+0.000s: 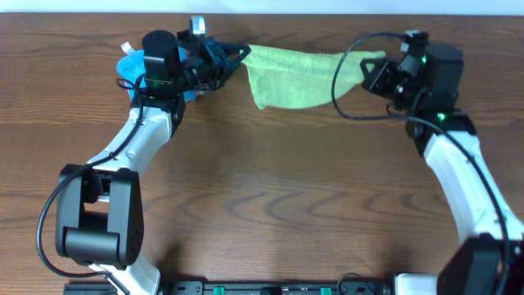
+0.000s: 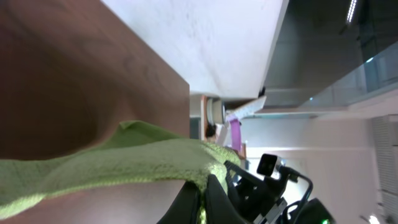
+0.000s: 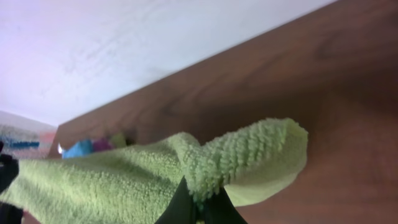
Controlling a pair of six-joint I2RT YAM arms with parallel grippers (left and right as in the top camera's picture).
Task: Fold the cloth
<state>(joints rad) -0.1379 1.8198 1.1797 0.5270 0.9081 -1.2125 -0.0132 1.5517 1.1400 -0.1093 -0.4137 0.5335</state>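
Note:
My left gripper will next move lower and back toward my base, and the cloth's corner (image 1: 250,56) (image 2: 206,168) will slip out of its closed fingers, while my right gripper holds the opposite corner.
A lime-green terry cloth (image 1: 293,75) hangs stretched between my two grippers above the far part of the wooden table (image 1: 270,188). My left gripper (image 1: 242,54) is shut on its left corner; in the left wrist view the black fingers (image 2: 204,198) pinch the cloth (image 2: 112,163). My right gripper (image 1: 372,65) is shut on its right corner; in the right wrist view the fingers (image 3: 200,208) pinch a bunched fold of the cloth (image 3: 249,152). The lower edge of the cloth droops toward the table.
A blue object (image 1: 131,65) lies under the left arm at the far left of the table; it also shows with something pink in the right wrist view (image 3: 79,148). A white wall (image 3: 124,50) runs behind the table's far edge.

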